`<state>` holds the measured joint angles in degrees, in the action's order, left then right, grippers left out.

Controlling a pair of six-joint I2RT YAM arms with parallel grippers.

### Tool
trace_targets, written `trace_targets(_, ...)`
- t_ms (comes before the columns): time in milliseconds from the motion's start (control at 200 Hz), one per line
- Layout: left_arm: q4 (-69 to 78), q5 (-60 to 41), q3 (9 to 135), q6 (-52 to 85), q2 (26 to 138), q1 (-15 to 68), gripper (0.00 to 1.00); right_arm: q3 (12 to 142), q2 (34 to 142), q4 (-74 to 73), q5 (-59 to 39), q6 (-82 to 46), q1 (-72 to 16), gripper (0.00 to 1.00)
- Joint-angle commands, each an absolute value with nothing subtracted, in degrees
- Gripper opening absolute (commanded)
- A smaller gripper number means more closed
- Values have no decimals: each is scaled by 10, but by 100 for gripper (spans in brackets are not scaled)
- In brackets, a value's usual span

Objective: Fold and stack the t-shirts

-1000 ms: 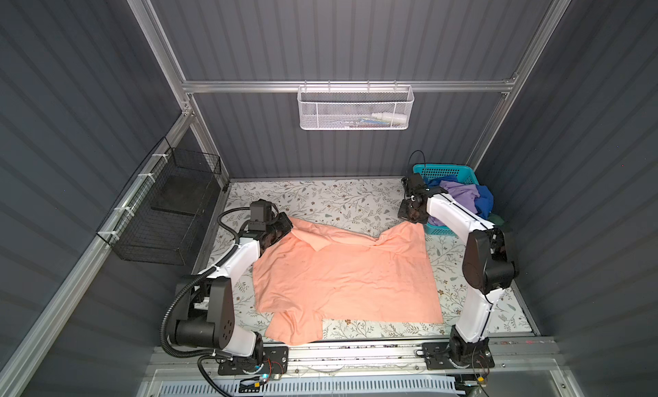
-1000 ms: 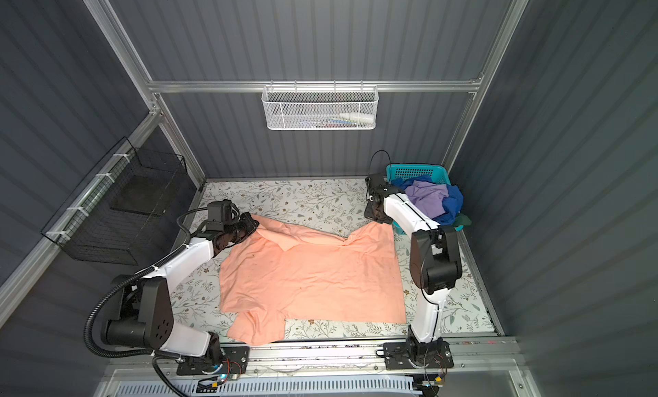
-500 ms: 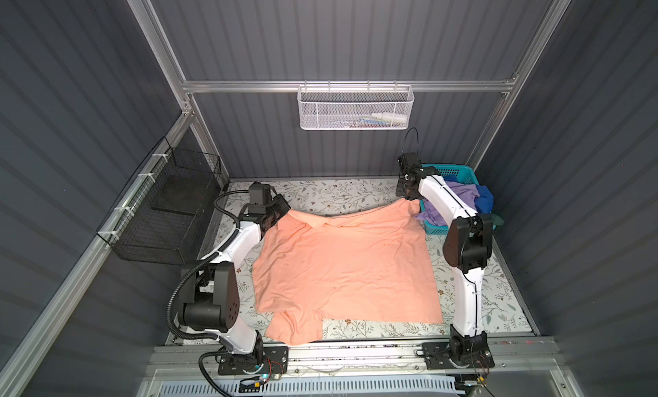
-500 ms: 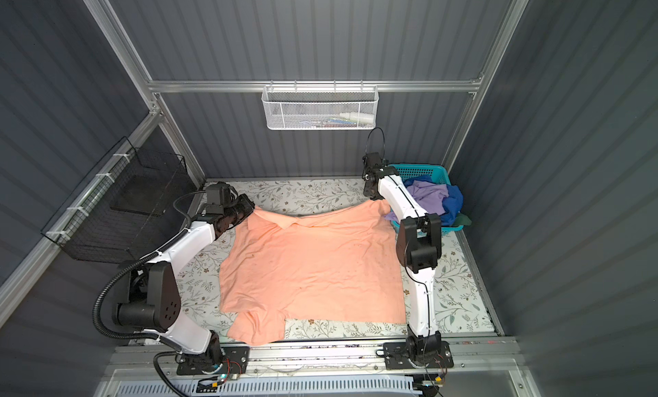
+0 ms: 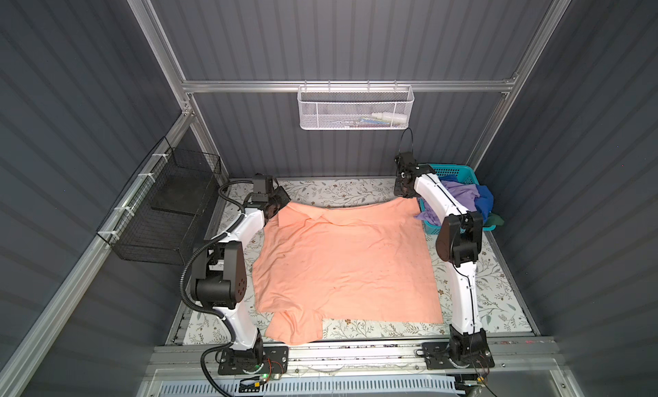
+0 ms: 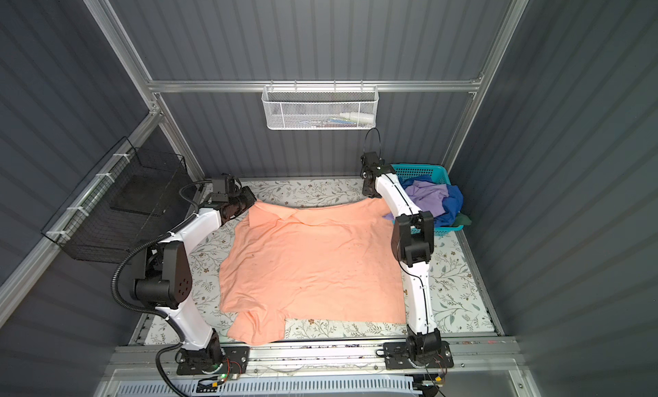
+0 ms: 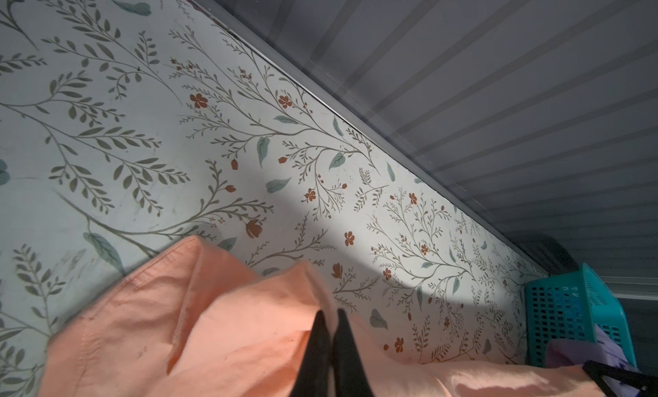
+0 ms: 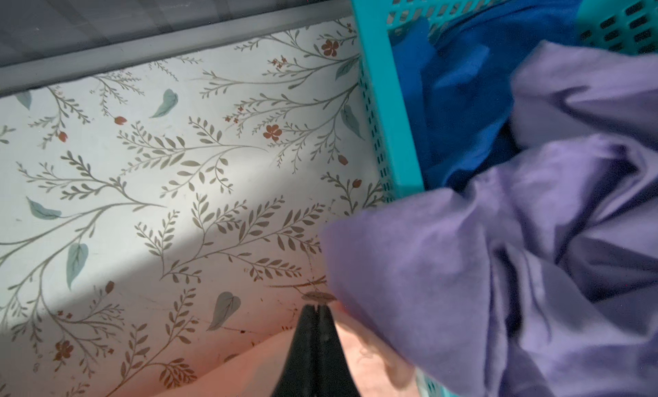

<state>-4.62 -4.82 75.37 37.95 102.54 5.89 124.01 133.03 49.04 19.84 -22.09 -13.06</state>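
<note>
The far edge of the shirt is pulled tight between both grippers. My left gripper will next move back and down onto the shirt's far strip (image 5: 292,219) (image 7: 243,352) and release the corner.
A peach-orange t-shirt (image 5: 345,260) (image 6: 313,260) lies spread on the floral table, with a sleeve bunched at its near left corner. My left gripper (image 5: 279,205) (image 7: 330,311) is shut on the shirt's far left corner, and peach cloth bulges around the black fingers. My right gripper (image 5: 406,196) (image 8: 317,308) is shut on the far right corner, beside the teal basket (image 5: 452,171). The far edge runs taut between the two grippers. A lavender t-shirt (image 5: 459,196) (image 8: 498,270), a royal blue one (image 5: 484,199) (image 8: 455,92) and a dark green one (image 5: 495,220) are heaped in the basket.
A white mesh basket (image 5: 356,108) hangs on the back wall above the table. A black wire basket (image 5: 167,206) is fixed to the left wall. Bare floral table (image 5: 338,190) shows between the shirt's far edge and the back wall. Lavender cloth spills over the teal basket's rim.
Both grippers have moved toward the back wall with the shirt's far corners. The far edge, which sagged in a V a second ago, now runs nearly straight.
</note>
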Motion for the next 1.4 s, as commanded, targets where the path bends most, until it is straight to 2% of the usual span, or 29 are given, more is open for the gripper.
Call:
trace_targets(0,-50,-80,729,384,1001,55,0,1181,1291,488,211,-239,-128,0)
trace_targets(310,-83,-109,668,393,952,55,0,997,1190,428,207,-277,-129,0)
trace_targets(605,-95,-122,613,401,910,55,0,912,1133,417,203,-291,-144,0)
trace_targets(906,-94,-129,581,399,925,55,0,883,1137,427,195,-300,-149,0)
trace_targets(951,-91,-132,575,401,923,55,0,882,1137,430,190,-301,-149,7)
trace_targets(996,-90,-131,569,404,919,55,0,881,1136,432,187,-301,-149,26)
trace_targets(1076,-94,-121,562,401,907,55,0,873,1127,431,187,-303,-150,36)
trace_targets(1116,-102,-113,561,399,902,55,21,868,1122,428,192,-304,-150,42)
trace_targets(1136,-106,-106,562,398,898,55,25,866,1120,428,199,-303,-152,43)
trace_targets(1281,-138,-85,570,380,878,39,28,867,1108,438,215,-299,-163,45)
trace_targets(1351,-160,-64,574,361,867,36,40,856,1091,434,202,-301,-173,45)
trace_targets(1396,-163,-62,571,359,859,36,42,844,1075,426,190,-301,-183,50)
